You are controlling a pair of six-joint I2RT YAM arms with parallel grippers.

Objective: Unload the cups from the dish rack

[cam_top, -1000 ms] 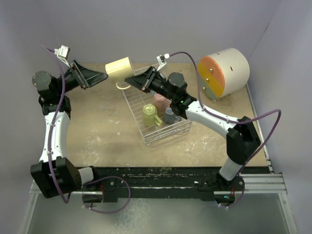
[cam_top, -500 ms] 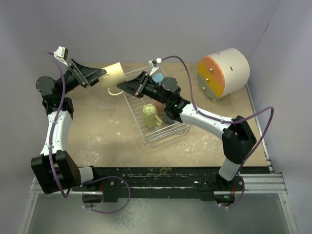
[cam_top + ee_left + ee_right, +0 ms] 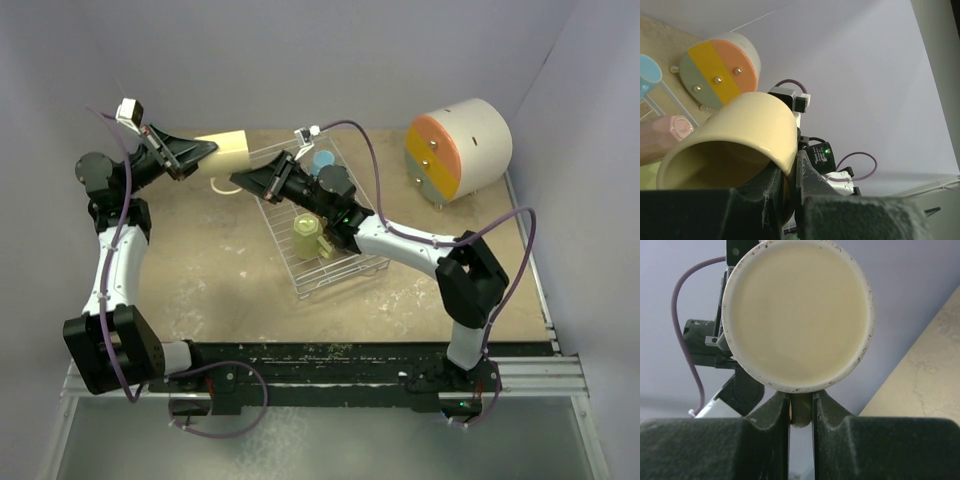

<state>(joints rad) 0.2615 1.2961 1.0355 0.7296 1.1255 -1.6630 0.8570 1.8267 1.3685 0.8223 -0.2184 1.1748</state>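
Observation:
The cup goes down onto the bare tabletop below, clear of the dish rack, next. My left gripper tips its fingers downward, lowers the cup and releases it.
A cream-yellow cup hangs in the air left of the dish rack, held from both sides. My left gripper is shut on its rim, one finger inside and one outside. My right gripper is shut on the cup's handle, with the cup's base facing its camera. In the rack stand a lime green cup and a light blue cup. A pink cup shows in the left wrist view. My right arm hides the rest of the rack.
A round cream drawer unit with an orange and yellow front lies at the back right. Pale grey walls close the table at the back and on both sides. The right arm stretches across the rack.
My right gripper carried the cream-yellow cup leftward to my left gripper. The left gripper went from open to shut on the cup's rim.

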